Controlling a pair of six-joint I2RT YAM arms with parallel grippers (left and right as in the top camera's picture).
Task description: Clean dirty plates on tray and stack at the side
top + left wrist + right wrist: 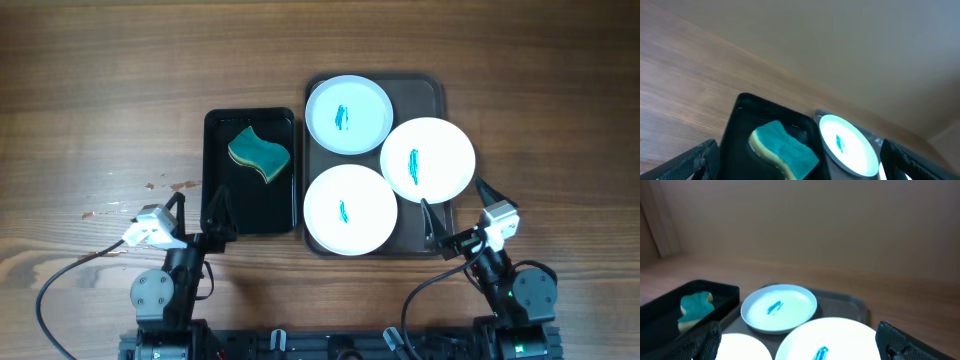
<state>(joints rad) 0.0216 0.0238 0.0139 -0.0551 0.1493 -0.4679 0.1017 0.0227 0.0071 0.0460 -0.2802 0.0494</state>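
The front plate's closest rim [395,207] [767,351] is below my right gripper and to its left in the overhead view. I need to tilt the gripper down and lower it that way.
Three round white plates lie on the brown-grey tray [425,92], each with a blue smear: one at the back [348,114], one at the right [428,158], one at the front [349,209]. The right plate overlaps the tray's right edge. My left gripper [217,212] is open and empty over the near end of the black tray [222,130]. My right gripper [458,213] is open and empty near the tray's front right corner. The right wrist view shows the back plate [779,307] and right plate [827,339] between the open fingers.
A teal and yellow sponge [259,154] lies in the glossy black tray left of the plates; it also shows in the left wrist view [785,150]. Small stains [165,186] mark the wooden table at the left.
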